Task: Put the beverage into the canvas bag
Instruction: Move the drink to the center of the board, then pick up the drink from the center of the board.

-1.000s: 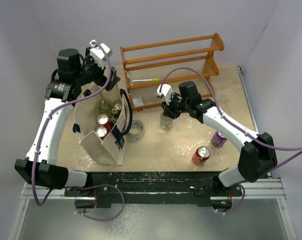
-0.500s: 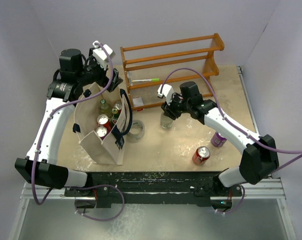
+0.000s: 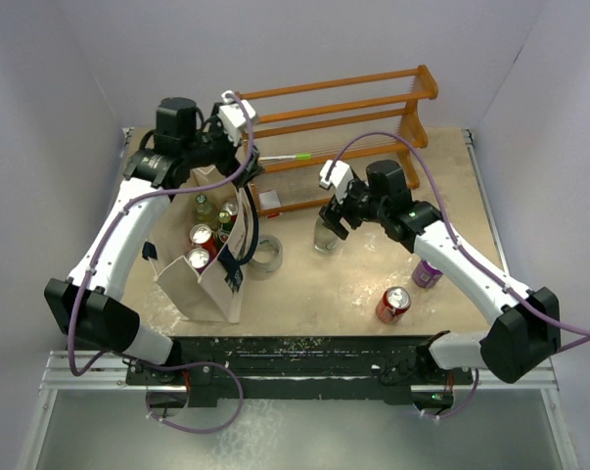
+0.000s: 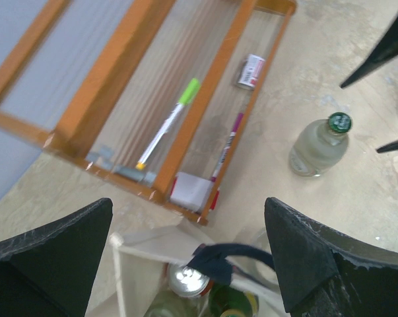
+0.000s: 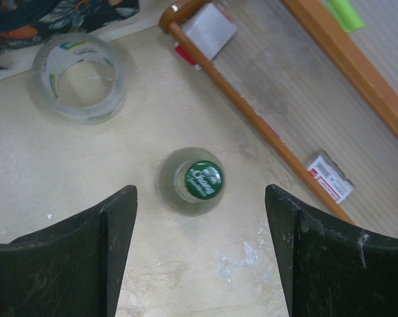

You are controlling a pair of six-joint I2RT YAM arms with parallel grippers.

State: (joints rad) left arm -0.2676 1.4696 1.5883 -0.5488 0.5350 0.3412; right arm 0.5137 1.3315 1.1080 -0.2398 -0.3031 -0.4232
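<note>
I need to move my left gripper to the right in the top view and down around the bottle's neck [image 4: 333,133] to close, because the bottle is standing outside the bag [image 4: 138,253].
A clear glass bottle with a green cap, the beverage [image 3: 324,236] [image 5: 197,179] [image 4: 321,146], stands upright on the table in front of the rack. My right gripper [image 3: 334,215] [image 5: 199,193] hovers directly above it, open, its fingers well apart on either side of the cap without touching. The cream canvas bag [image 3: 203,290] [image 4: 138,253] with navy handles stands at the left and holds several cans and bottles. My left gripper [image 3: 238,154] [image 4: 189,221] is open and empty above the bag's far right corner, by the rack.
An orange-brown wooden rack [image 3: 336,116] with pens and small items stands at the back. A tape roll [image 3: 266,256] [image 5: 79,78] lies between bag and bottle. A red can [image 3: 392,305] and a purple can [image 3: 427,272] stand near the right arm.
My right gripper has opened off the bottle, which stays standing. My left arm has swung right, from the bag's far left to beside the rack.
</note>
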